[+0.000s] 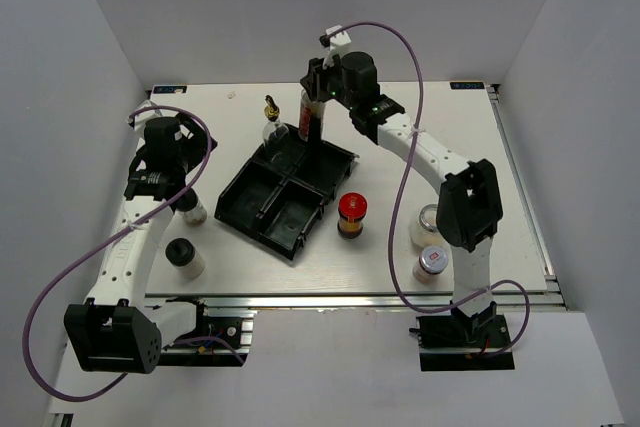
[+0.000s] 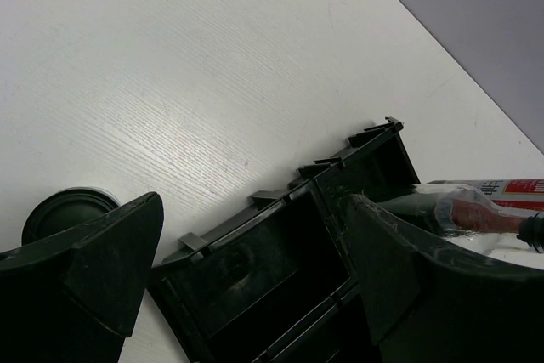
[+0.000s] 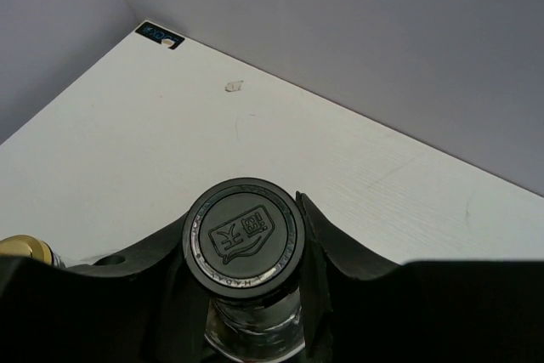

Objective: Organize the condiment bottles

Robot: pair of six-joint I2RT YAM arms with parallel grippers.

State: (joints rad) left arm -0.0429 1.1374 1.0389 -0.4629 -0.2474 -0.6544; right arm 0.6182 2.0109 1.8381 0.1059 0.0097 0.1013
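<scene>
My right gripper shifts to its left in the top view next, lowers the dark bottle and releases it. The free space in the tray's far section lies that way and below.
My right gripper [image 1: 313,97] [image 3: 245,248] is shut on the neck of the dark black-capped bottle [image 1: 308,123] [image 3: 244,238], upright at the far end of the black tray [image 1: 262,215]. The tall clear gold-capped bottle [image 1: 271,123] [image 3: 21,248] stands just left of it. On the table to the right are the red-lidded jar [image 1: 351,213] and two silver-lidded jars [image 1: 430,218] [image 1: 432,261]. One white black-capped bottle [image 1: 184,256] stands at the near left. Another [image 1: 193,210] [image 2: 64,212] is beside my open, empty left gripper [image 1: 180,190] [image 2: 253,203], left of the tray.
The tray [image 2: 255,248] has four compartments and lies at an angle mid-table. White walls close in the table on the left, far and right sides. A lilac cable loops above each arm.
</scene>
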